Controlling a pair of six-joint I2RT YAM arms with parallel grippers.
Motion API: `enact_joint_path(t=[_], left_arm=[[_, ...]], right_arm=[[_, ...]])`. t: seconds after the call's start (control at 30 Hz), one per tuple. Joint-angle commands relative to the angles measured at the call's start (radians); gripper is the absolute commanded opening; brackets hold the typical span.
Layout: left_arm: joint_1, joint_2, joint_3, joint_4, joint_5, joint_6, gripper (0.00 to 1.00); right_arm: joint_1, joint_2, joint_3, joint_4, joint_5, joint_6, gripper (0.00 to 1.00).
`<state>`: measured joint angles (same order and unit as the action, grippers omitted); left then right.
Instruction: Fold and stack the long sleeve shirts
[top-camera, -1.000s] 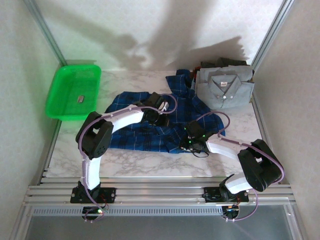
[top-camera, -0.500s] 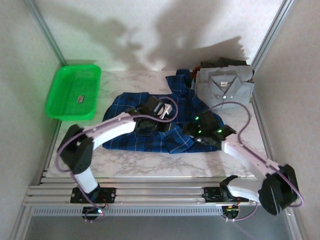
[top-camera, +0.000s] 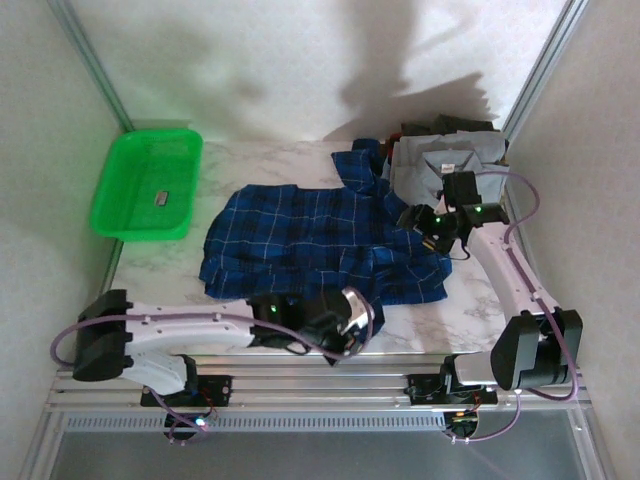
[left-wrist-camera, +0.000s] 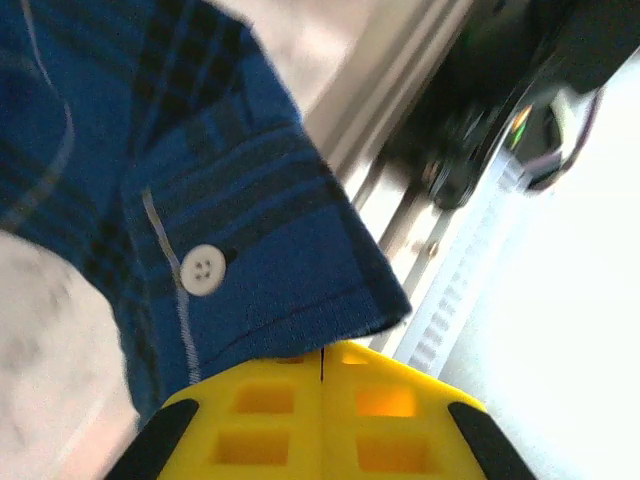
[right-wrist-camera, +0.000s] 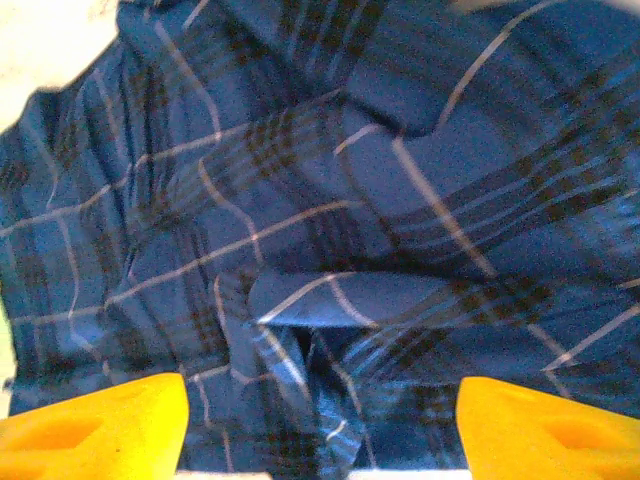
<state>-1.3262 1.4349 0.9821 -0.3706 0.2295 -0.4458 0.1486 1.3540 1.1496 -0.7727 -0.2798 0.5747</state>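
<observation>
Next, my left gripper will lower and release the buttoned cuff (left-wrist-camera: 260, 270) onto the table beside the near rails.
The dark blue plaid shirt (top-camera: 310, 235) lies spread across the middle of the table. My left gripper (top-camera: 345, 318) is raised at the near edge, shut on that shirt's buttoned cuff (left-wrist-camera: 260, 270); its yellow fingers (left-wrist-camera: 250, 420) meet with the cloth pinched at their tips. My right gripper (top-camera: 425, 222) hovers open over the shirt's right side, and rumpled plaid cloth (right-wrist-camera: 330, 250) shows between its spread fingertips (right-wrist-camera: 100, 425). The folded grey shirt (top-camera: 440, 165) sits at the back right on darker folded ones (top-camera: 450, 125).
A green plastic basket (top-camera: 148, 185) stands at the back left with a small object inside. Aluminium rails (top-camera: 320, 385) run along the near table edge, under the left gripper. Frame posts stand at both back corners.
The left arm has swung from the shirt's middle to the near edge, pulling the cuff with it. The right gripper opened, let go and moved back right toward the grey shirt.
</observation>
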Motion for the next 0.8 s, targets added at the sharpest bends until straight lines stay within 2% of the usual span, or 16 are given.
enact_joint_path(t=[0.0, 0.07, 0.17, 0.27, 0.43, 0.6, 0.77], left_arm=[[-0.049, 0.069, -0.021, -0.018, -0.099, -0.106, 0.0], [-0.06, 0.119, -0.001, -0.008, -0.122, -0.121, 0.0], [-0.075, 0.192, 0.066, 0.005, -0.151, -0.12, 0.0], [-0.076, 0.233, 0.115, -0.019, -0.195, -0.111, 0.0], [-0.073, 0.242, 0.122, -0.06, -0.22, -0.096, 0.0], [-0.069, 0.26, 0.15, -0.057, -0.216, -0.093, 0.0], [-0.059, 0.262, 0.154, -0.064, -0.228, -0.089, 0.0]], right_arm=[[0.019, -0.05, -0.103, -0.022, -0.167, -0.052, 0.66], [0.051, -0.077, -0.161, 0.002, -0.191, -0.042, 0.63], [0.151, -0.098, -0.236, 0.046, -0.229, -0.004, 0.6], [0.224, -0.057, -0.278, 0.039, -0.205, 0.021, 0.57], [0.238, -0.036, -0.375, 0.09, -0.139, 0.033, 0.53], [0.246, 0.066, -0.381, 0.134, -0.11, -0.004, 0.51], [0.264, 0.107, -0.384, 0.251, -0.169, 0.023, 0.43]])
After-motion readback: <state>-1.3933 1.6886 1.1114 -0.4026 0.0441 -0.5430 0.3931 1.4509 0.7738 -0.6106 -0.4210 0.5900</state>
